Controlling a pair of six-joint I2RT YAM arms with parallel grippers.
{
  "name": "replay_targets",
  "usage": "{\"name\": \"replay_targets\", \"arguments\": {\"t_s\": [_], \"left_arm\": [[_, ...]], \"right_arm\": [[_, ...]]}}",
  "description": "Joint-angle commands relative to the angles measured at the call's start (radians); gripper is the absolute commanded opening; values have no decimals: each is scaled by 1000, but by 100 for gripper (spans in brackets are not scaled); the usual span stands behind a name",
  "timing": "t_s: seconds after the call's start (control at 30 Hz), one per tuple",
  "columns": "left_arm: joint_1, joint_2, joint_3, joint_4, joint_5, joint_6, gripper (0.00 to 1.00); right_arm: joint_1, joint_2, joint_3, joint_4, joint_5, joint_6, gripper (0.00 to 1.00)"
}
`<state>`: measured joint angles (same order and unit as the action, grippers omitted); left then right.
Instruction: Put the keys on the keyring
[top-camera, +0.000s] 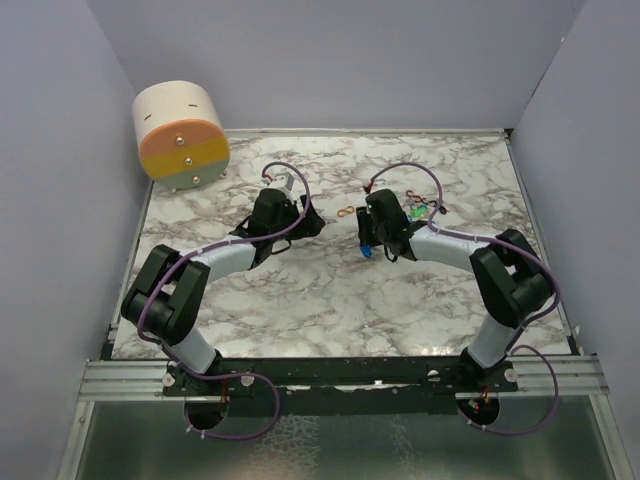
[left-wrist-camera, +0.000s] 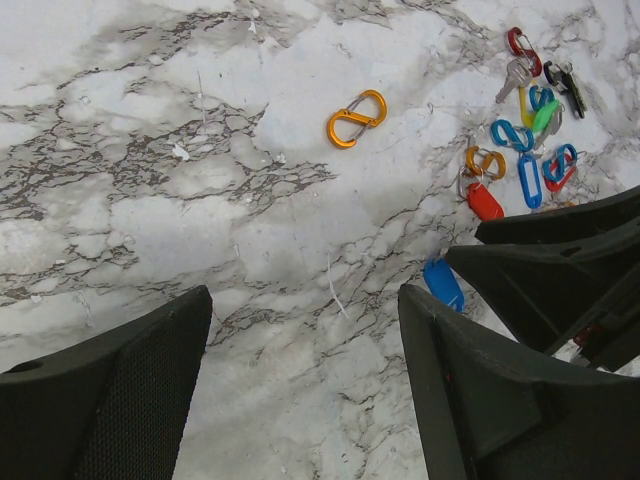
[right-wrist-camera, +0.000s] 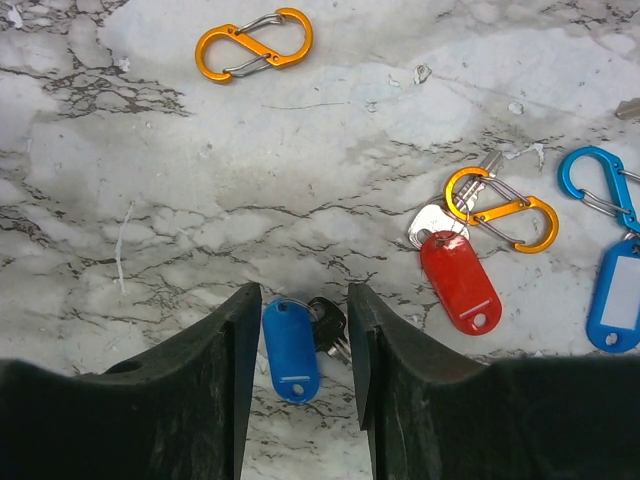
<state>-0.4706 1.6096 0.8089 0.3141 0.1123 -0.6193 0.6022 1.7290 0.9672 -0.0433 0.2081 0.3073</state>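
Note:
The blue-tagged key lies flat on the marble between my open fingers, so I will lower my right gripper onto its black head (right-wrist-camera: 328, 325) and close there.
A key with a blue tag (right-wrist-camera: 290, 350) and a black head (right-wrist-camera: 328, 325) lies flat on the marble. My right gripper (right-wrist-camera: 302, 295) is open, one finger on each side of that key and neither finger pressing it. The same blue tag (left-wrist-camera: 442, 284) shows beside my right finger in the left wrist view. A red-tagged key (right-wrist-camera: 458, 282) lies to the right, next to an orange figure-eight clip (right-wrist-camera: 500, 210). A separate orange figure-eight keyring clip (right-wrist-camera: 254, 44) lies alone further out. My left gripper (left-wrist-camera: 305, 295) is open over bare marble with nothing in it.
More coloured clips and keys (left-wrist-camera: 540, 110) are bunched at the right, including a blue clip (right-wrist-camera: 600, 185) and a blue tag (right-wrist-camera: 613, 305). A beige, orange and grey drum-shaped box (top-camera: 181, 135) stands at the back left corner. Walls enclose the table on three sides.

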Motion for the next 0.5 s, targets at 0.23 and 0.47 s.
{"name": "replay_targets", "arguments": {"t_s": [0.23, 0.47], "left_arm": [[5, -17, -3, 29, 16, -2, 77], [5, -14, -2, 29, 15, 0, 77]], "right_arm": [[-42, 43, -34, 86, -140, -25, 40], [-45, 44, -49, 94, -159, -21, 33]]}}
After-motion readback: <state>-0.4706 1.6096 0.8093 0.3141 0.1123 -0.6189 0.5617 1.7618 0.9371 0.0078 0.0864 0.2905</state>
